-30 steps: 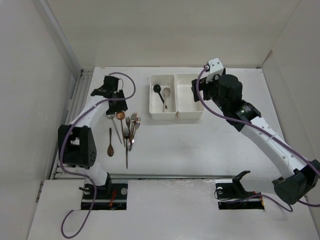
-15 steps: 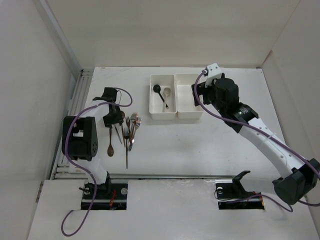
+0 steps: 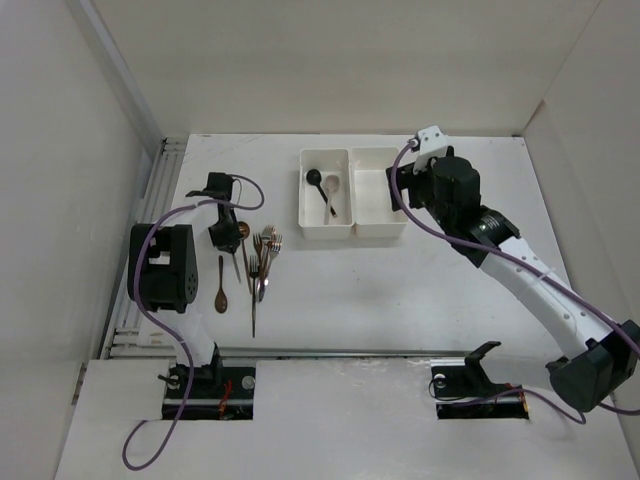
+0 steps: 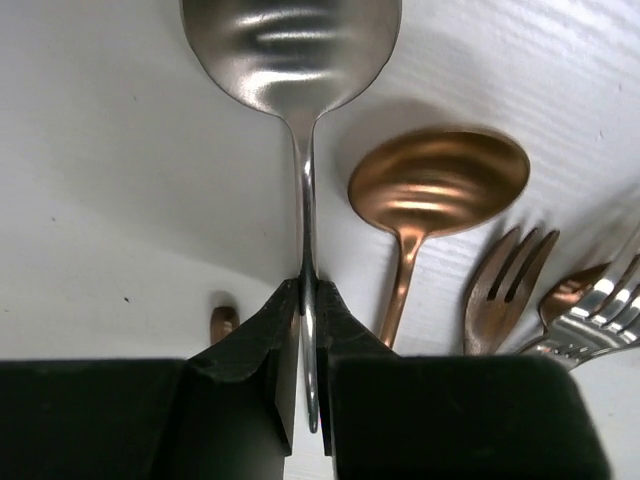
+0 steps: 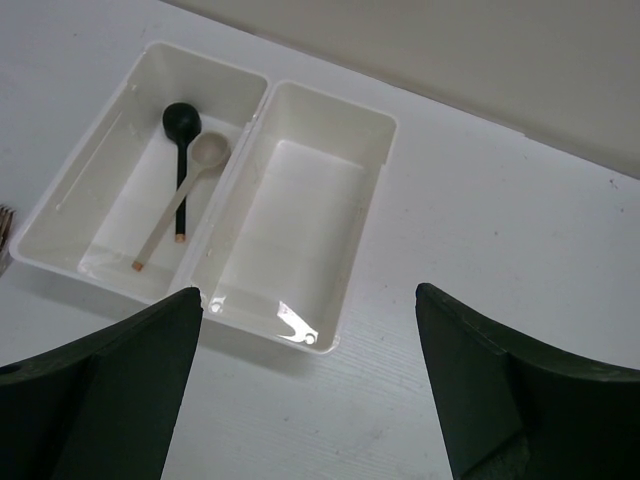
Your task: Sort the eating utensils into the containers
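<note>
My left gripper rises, shifts to the right in the top view over the bin with the black spoon (image 3: 326,194) and lowers to release next, since it holds only spoons.
My left gripper (image 4: 308,292) is shut on the thin handle of a silver spoon (image 4: 290,50) that lies on the table. A copper-brown spoon (image 4: 438,185) and forks (image 4: 508,280) lie just to its right. In the top view the left gripper (image 3: 224,232) is at the left edge of the utensil pile (image 3: 262,262), and a brown spoon (image 3: 221,287) lies apart from it. The two joined white bins (image 3: 305,195) stand at the back. The left bin (image 5: 70,215) holds a black spoon (image 5: 182,120) and a pale spoon (image 5: 208,153). My right gripper (image 5: 308,400) is open above the right bin (image 5: 372,165).
White walls enclose the table on the left, back and right. A metal rail (image 3: 160,190) runs along the left edge, close to the left arm. The arm bases sit at the near edge.
My left gripper has come down at the pile and now clamps the silver spoon's handle. The right arm has barely shifted.
</note>
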